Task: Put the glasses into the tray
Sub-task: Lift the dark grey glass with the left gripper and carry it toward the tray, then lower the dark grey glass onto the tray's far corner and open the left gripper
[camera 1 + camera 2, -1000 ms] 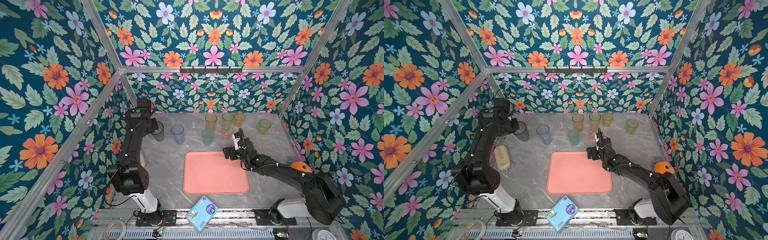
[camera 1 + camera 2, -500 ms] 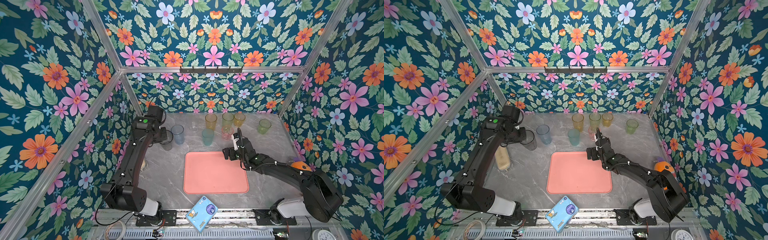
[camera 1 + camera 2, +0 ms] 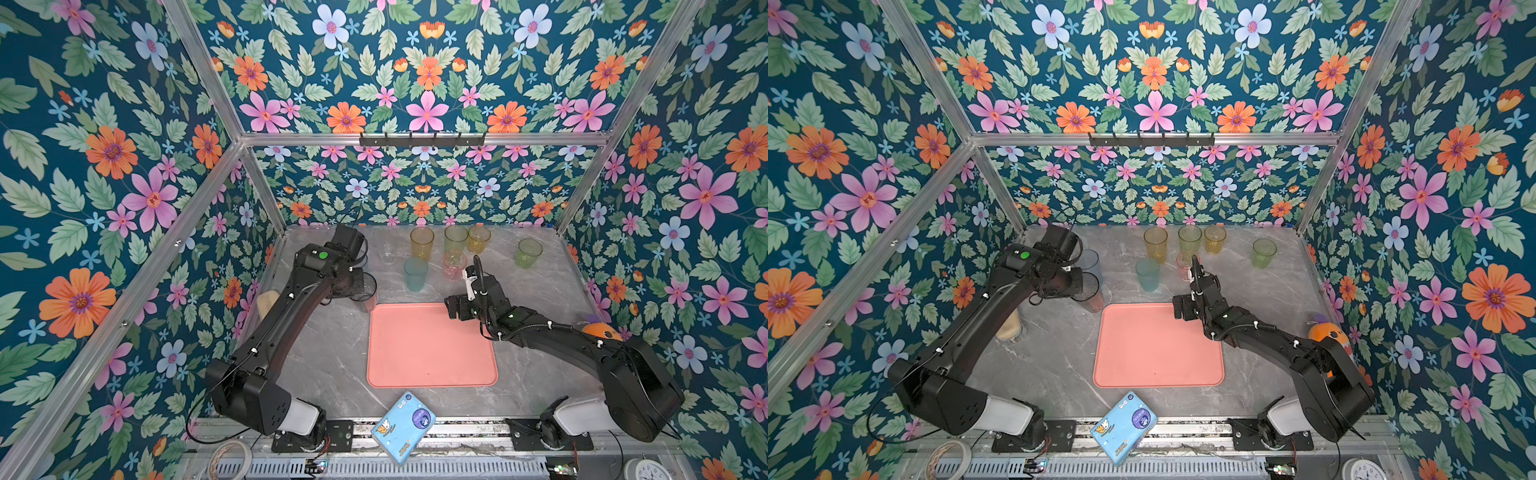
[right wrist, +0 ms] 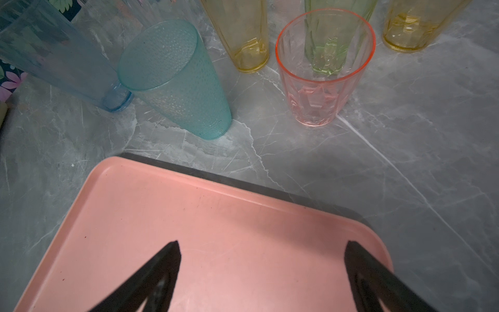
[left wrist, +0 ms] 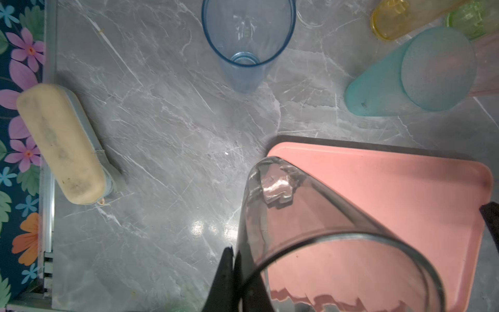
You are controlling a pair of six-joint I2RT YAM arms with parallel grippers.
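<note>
The left gripper should next carry the smoky grey glass (image 5: 324,229) over the tray's far corner (image 5: 304,162) beside it, then lower it and let go of the glass's rim, because that corner is bare.
My left gripper (image 5: 233,252) is shut on the rim of a smoky grey glass (image 5: 324,229). The glass hangs tilted by the far left corner of the salmon-pink tray (image 3: 432,353) in both top views (image 3: 1090,293). My right gripper (image 4: 263,243) is open with nothing between its fingers, over the tray's far right corner (image 3: 1181,309). Behind the tray stand a teal glass (image 3: 415,274), a pink glass (image 4: 321,70), a pale blue glass (image 3: 1090,259), a clear glass (image 3: 387,253), an amber glass (image 3: 422,243) and a green glass (image 3: 529,252).
A cream oblong block (image 3: 266,301) lies by the left wall. A blue cartoon packet (image 3: 403,426) sits at the front edge, and an orange toy (image 3: 598,330) lies beside the right arm. Two more yellowish glasses (image 3: 467,239) stand at the back.
My left arm has carried the grey glass from the back left corner rightward and forward to the tray's far left corner. The right arm has barely moved.
</note>
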